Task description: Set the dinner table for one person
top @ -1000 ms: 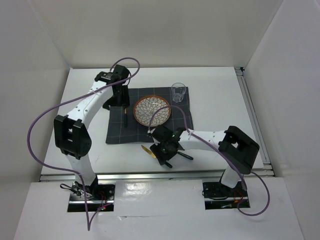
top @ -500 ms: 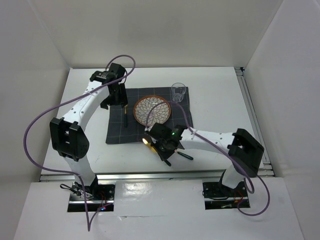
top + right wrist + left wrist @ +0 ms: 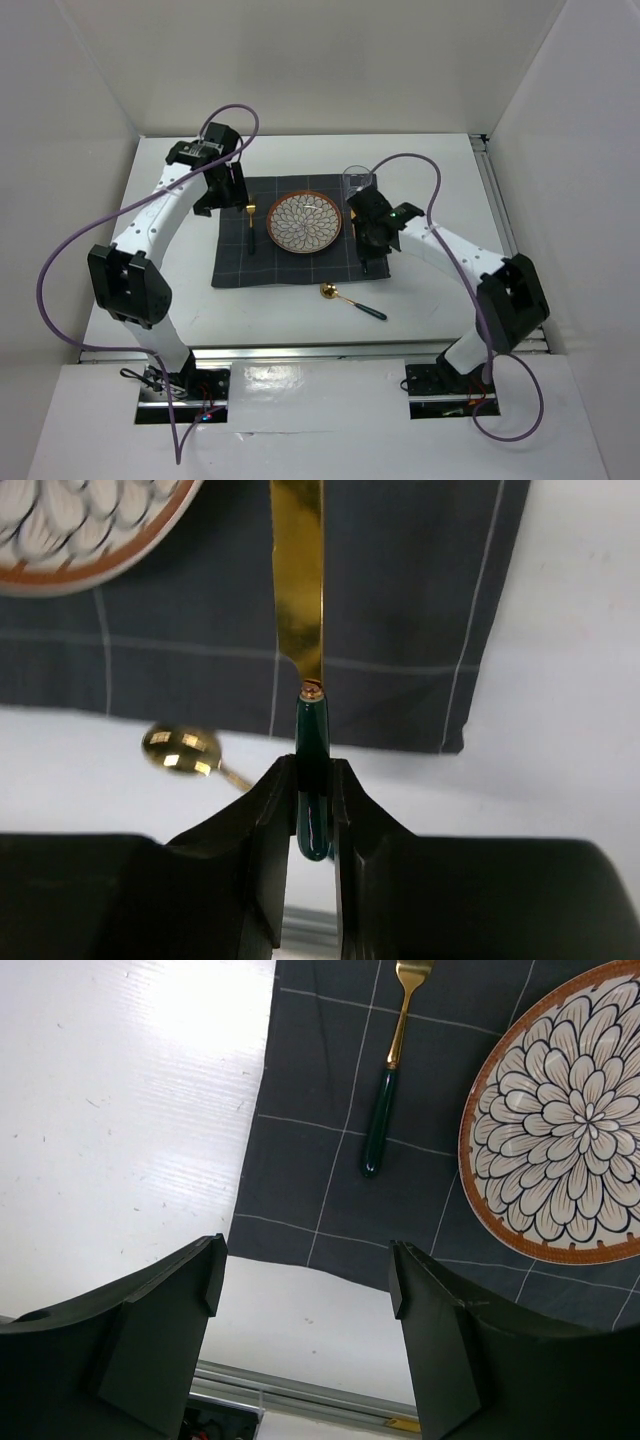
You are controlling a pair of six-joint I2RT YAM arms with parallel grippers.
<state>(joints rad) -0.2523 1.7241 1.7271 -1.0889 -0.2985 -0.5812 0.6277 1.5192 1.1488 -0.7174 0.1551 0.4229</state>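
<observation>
I need to move the knife (image 3: 299,590) outward and down with my right gripper next and let go of the knife's handle. The bare part of the placemat opposite the fork (image 3: 380,590) is outward of my right gripper and below it.
On the white dinner table (image 3: 440,180) lies a dark checked placemat (image 3: 235,268) with a flower-patterned plate (image 3: 304,222) at its middle. A gold fork with a green handle (image 3: 250,226) lies left of the plate. My right gripper (image 3: 372,240) hovers right of the plate, shut on the green handle of a gold knife (image 3: 299,590); the blade points out over the placemat (image 3: 400,630). My left gripper (image 3: 228,192) stands open over the placemat's left edge, its jaws (image 3: 305,1275) empty, with the fork (image 3: 390,1070) and the plate (image 3: 560,1120) in view.
A gold spoon with a green handle (image 3: 350,301) lies on the bare table in front of the placemat; its bowl (image 3: 180,752) shows in the right wrist view. A clear glass (image 3: 357,181) stands at the placemat's far right corner. A metal rail (image 3: 510,240) runs along the right edge.
My right gripper has shut on the knife near the spoon and carried it away from the front edge to the plate's right side. The left arm has drawn slightly back and left.
</observation>
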